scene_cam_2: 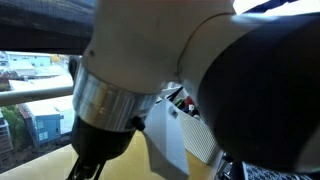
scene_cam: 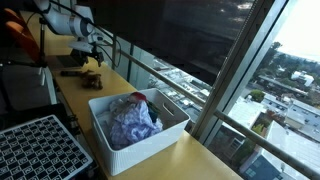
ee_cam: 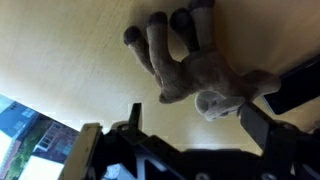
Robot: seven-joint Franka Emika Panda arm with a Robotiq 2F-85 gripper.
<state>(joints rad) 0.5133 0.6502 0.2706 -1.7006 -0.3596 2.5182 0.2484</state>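
The body of the brown plush toy (ee_cam: pixel 201 70) is below my open gripper and there is still a gap between my fingers and the toy, so the gripper should move down onto it.
A grey-brown plush toy (ee_cam: pixel 195 70) with dark paws lies on the light wooden table (ee_cam: pixel 70 60). In the wrist view my gripper (ee_cam: pixel 195 115) is open just above it, one dark finger on each side of its pale end. I cannot tell whether the fingers touch it. In an exterior view the gripper (scene_cam: pixel 90 47) hovers over the toy (scene_cam: pixel 92 72) at the far end of the table. In an exterior view the arm (scene_cam_2: pixel 200 70) fills most of the picture and hides the toy.
A white bin (scene_cam: pixel 150 140) holding crumpled blue and pink cloth (scene_cam: pixel 130 118) stands mid-table; it also shows in an exterior view (scene_cam_2: pixel 165 140). A black-and-white checkered board (scene_cam: pixel 40 150) lies at the near corner. A railing and tall window (scene_cam: pixel 230 70) run along the table's side.
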